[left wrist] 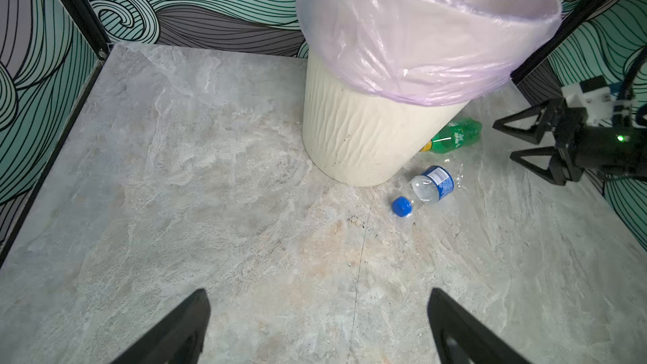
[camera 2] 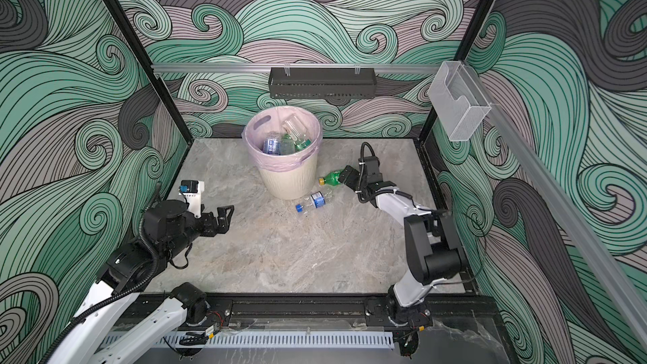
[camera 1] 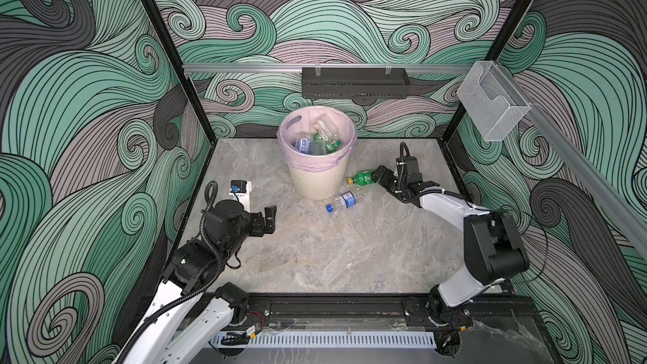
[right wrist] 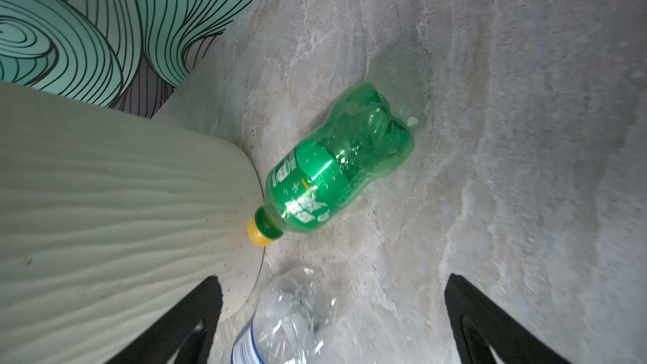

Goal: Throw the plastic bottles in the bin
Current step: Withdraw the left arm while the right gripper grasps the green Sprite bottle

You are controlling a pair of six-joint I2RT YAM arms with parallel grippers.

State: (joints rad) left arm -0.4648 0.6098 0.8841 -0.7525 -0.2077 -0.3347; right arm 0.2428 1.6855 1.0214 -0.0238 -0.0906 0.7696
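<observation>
The right gripper needs to go down toward the bin next, onto the green bottle's labelled middle [camera 1: 364,177] [right wrist: 318,172], and close there, because the yellow cap end rests against the foot of the bin.
The cream ribbed bin [camera 1: 315,180] with its pink liner stands at the back middle of the marble floor. Several bottles [camera 1: 317,141] lie inside it. A green bottle with a yellow cap [camera 1: 362,177] [right wrist: 332,166] lies to the right of the bin, its cap touching the bin's foot. A clear bottle with a blue label and cap [camera 1: 345,201] [left wrist: 429,187] lies just in front of it. My right gripper [camera 1: 380,173] [right wrist: 332,277] is open and empty, by the green bottle's base end. My left gripper [camera 1: 270,218] [left wrist: 317,295] is open and empty over bare floor, left of the bin.
A long black perforated tray [camera 1: 353,82] hangs on the back rail above the bin. A light grey wire-mesh box [camera 1: 490,103] is mounted on the right wall. Patterned walls with black frame posts close in the floor on three sides.
</observation>
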